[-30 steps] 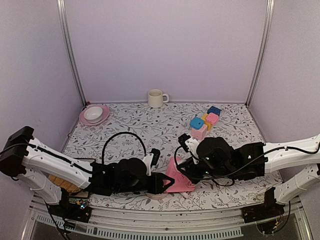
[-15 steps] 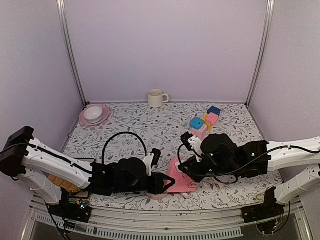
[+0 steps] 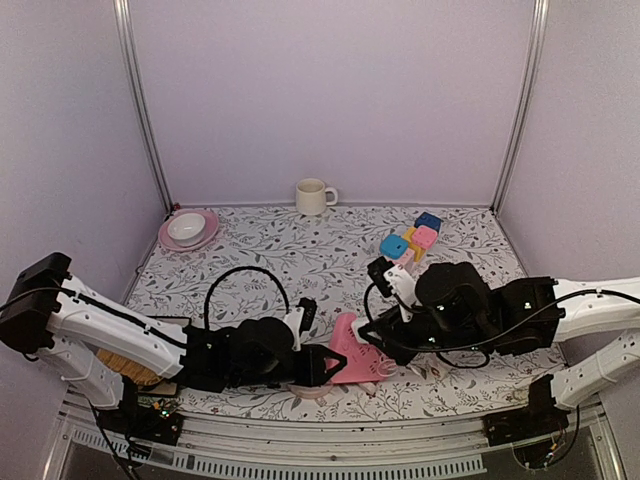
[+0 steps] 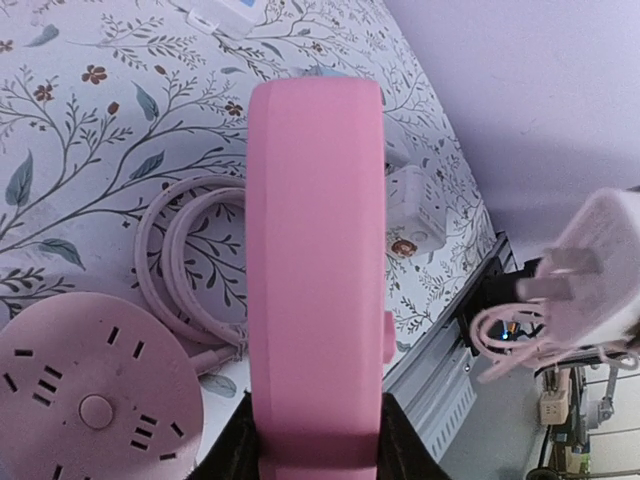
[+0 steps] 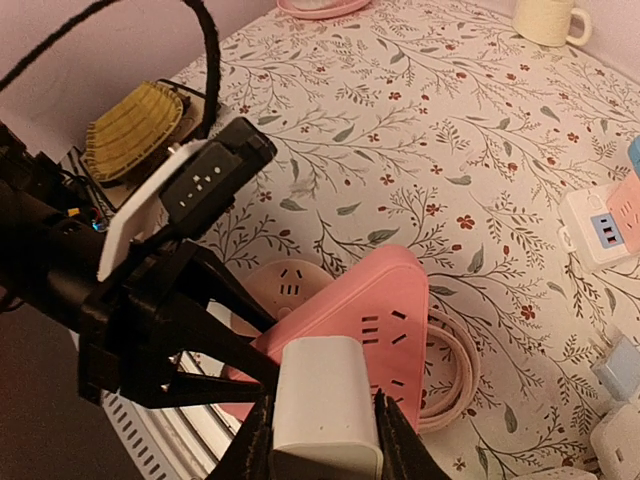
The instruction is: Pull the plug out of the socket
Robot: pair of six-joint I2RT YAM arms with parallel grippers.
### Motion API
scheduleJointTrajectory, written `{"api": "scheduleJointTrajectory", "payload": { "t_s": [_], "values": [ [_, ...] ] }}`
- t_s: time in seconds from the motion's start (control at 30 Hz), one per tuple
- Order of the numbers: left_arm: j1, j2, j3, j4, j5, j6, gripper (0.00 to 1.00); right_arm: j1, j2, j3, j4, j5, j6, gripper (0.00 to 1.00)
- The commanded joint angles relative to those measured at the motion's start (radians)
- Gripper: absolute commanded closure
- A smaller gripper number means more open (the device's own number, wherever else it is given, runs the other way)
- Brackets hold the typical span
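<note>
The robot's right gripper will next pull away from the pink triangular socket [image 3: 348, 358] and go down to the table beside the coiled cable, since the plug's pins are already free.
The pink triangular socket [image 3: 348, 358] is tilted up near the table's front edge, and my left gripper [image 3: 322, 365] is shut on its edge. In the left wrist view the socket [image 4: 318, 250] stands edge-on between the jaws of the left gripper [image 4: 318, 440]. My right gripper [image 3: 378, 335] is shut on the white plug [image 5: 325, 405], held just above the socket's face [image 5: 400, 310]. The left wrist view shows the plug [image 4: 585, 270] in the air to the right, its prongs bare and apart from the socket.
A round pink socket [image 4: 90, 400] and a coiled pink cable [image 4: 190, 250] lie under the socket. Coloured power cubes [image 3: 410, 243] sit at back right, a cream mug [image 3: 313, 196] at the back, and a bowl on a pink plate [image 3: 187, 229] at back left. A yellow woven basket [image 5: 135, 120] lies front left.
My right gripper has moved up and to the right with the plug, away from the socket. The left gripper keeps its hold on the socket, which has tipped slightly.
</note>
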State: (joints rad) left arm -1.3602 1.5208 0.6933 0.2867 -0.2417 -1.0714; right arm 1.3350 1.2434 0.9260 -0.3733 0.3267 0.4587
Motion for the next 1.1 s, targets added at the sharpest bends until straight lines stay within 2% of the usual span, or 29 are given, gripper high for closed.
{"api": "scheduleJointTrajectory", "payload": {
  "t_s": [0.0, 0.2, 0.37, 0.5, 0.67, 0.87, 1.07],
  "values": [
    [0.02, 0.007, -0.02, -0.03, -0.056, 0.003, 1.0, -0.066, -0.098, -0.007, 0.04, -0.1, -0.011, 0.96],
    [0.025, -0.042, -0.033, 0.002, -0.042, 0.009, 1.0, -0.08, -0.088, 0.008, 0.02, -0.082, 0.005, 0.96],
    [0.081, -0.134, -0.058, -0.031, -0.051, 0.01, 1.0, -0.236, -0.113, -0.022, 0.02, -0.183, 0.016, 0.96],
    [0.182, -0.219, -0.093, -0.02, -0.011, 0.039, 1.0, -0.37, -0.141, -0.06, 0.025, -0.262, -0.001, 0.95],
    [0.324, -0.273, -0.102, -0.024, 0.048, 0.066, 1.0, -0.468, -0.119, -0.138, 0.067, -0.351, 0.0, 0.95],
    [0.506, -0.238, -0.09, -0.023, 0.202, 0.118, 1.0, -0.493, -0.044, -0.266, 0.207, -0.474, 0.045, 0.95],
    [0.649, -0.17, -0.09, 0.017, 0.347, 0.157, 1.0, -0.494, 0.07, -0.298, 0.299, -0.523, 0.086, 0.92]
  ]
}}
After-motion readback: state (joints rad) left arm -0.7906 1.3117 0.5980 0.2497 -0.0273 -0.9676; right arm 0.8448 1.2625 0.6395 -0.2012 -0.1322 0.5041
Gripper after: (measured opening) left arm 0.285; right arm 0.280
